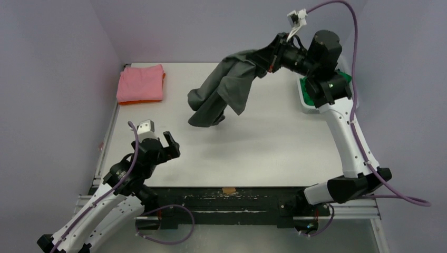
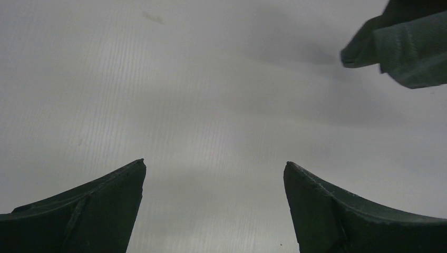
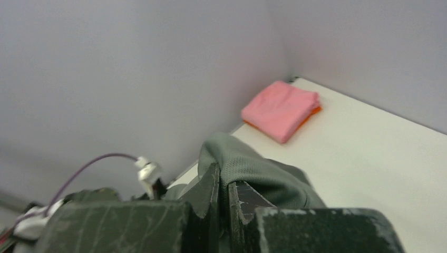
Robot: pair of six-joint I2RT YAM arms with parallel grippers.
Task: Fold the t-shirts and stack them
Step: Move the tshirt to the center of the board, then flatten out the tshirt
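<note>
The robot should next move the fingers of its empty left gripper to the right in the top view and down, to pinch the left end of the grey t-shirt once it has been laid on the table.
A dark grey t-shirt [image 1: 224, 89] hangs in the air over the middle back of the table, and my right gripper [image 1: 262, 62] is shut on its top edge. The wrist view shows the grey cloth [image 3: 258, 171] pinched between the right gripper [image 3: 224, 176] jaws. A folded pink t-shirt [image 1: 141, 83] lies on an orange t-shirt [image 1: 138, 101] at the back left corner; both also show in the right wrist view, pink t-shirt [image 3: 279, 109] over orange t-shirt [image 3: 311, 113]. My left gripper [image 1: 165, 146] is open and empty above the near left table. A hanging grey t-shirt corner [image 2: 406, 47] shows there.
A white basket [image 1: 307, 100] holding a bright green t-shirt [image 1: 342, 77] stands at the back right, mostly hidden by the right arm. Purple-grey walls close the table at the back and both sides. A small brown tape patch [image 1: 229, 190] marks the near edge.
</note>
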